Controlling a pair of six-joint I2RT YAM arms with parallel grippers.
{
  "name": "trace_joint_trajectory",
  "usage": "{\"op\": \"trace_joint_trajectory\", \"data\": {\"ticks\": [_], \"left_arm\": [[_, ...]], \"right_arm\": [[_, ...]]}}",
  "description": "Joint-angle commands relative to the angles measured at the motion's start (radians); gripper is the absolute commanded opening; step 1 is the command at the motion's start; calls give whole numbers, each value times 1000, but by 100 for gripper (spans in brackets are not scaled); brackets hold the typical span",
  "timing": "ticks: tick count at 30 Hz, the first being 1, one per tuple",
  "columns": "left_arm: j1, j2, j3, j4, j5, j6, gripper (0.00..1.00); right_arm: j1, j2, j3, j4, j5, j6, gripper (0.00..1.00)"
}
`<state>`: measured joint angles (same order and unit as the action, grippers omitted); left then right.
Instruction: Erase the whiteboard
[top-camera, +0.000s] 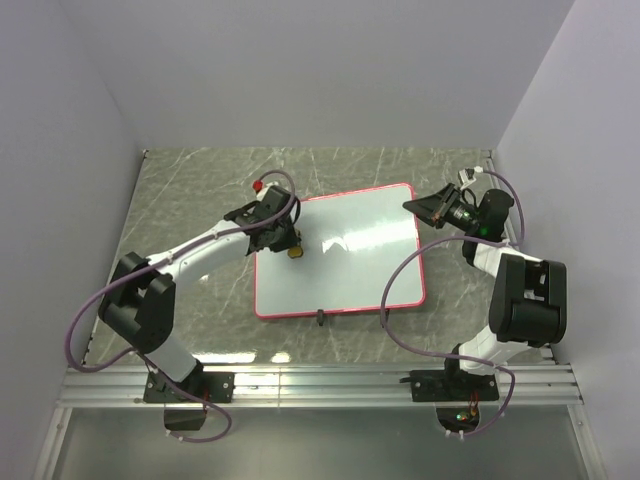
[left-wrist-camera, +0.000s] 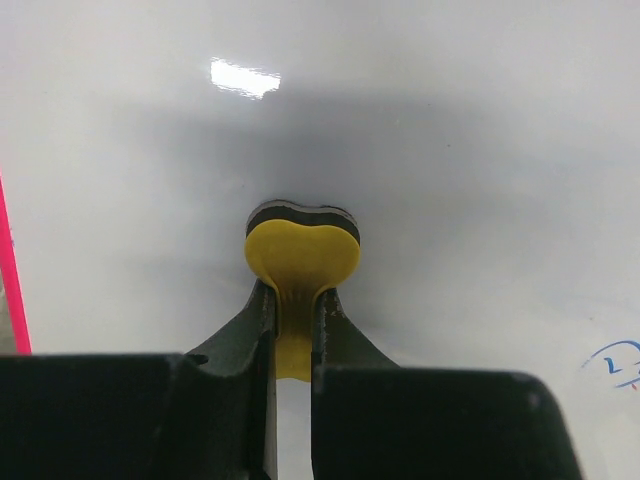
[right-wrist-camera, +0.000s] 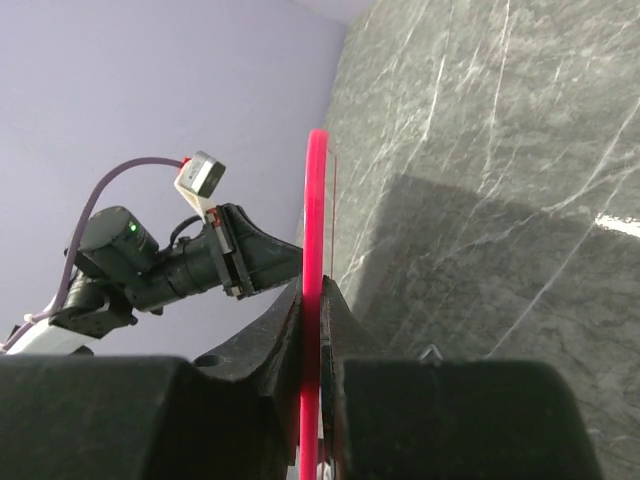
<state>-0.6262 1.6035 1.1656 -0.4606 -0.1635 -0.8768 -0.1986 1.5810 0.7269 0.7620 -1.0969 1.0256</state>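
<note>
Next, after wiping off the blue scribble, my left gripper lifts the sponge over the bare marble to its left in the top view and releases it.
The whiteboard is held up above the table, white with a red-pink frame and two black clips on its near edge. My left gripper is shut on a small yellow sponge with a black underside, pressed on the board near its left edge. A bit of blue scribble shows at the right of the left wrist view. My right gripper is shut on the board's red-pink frame at the far right corner, seen edge-on between the jaws.
The table is dark grey marble, walled by pale panels at left, back and right. A metal rail runs along the near edge with both arm bases. The left arm shows in the right wrist view.
</note>
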Motion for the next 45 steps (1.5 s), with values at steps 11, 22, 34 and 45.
{"op": "trace_joint_trajectory", "data": {"ticks": [11, 22, 34, 45], "left_arm": [[-206, 278, 434, -130, 1, 116, 0], [-371, 484, 755, -142, 104, 81, 0], [-170, 158, 179, -56, -11, 74, 0], [51, -167, 167, -182, -134, 206, 0]], "right_arm": [[10, -12, 2, 20, -17, -39, 0], [13, -16, 6, -18, -14, -65, 0], [13, -7, 9, -9, -15, -59, 0], [13, -15, 16, -29, -14, -75, 0]]}}
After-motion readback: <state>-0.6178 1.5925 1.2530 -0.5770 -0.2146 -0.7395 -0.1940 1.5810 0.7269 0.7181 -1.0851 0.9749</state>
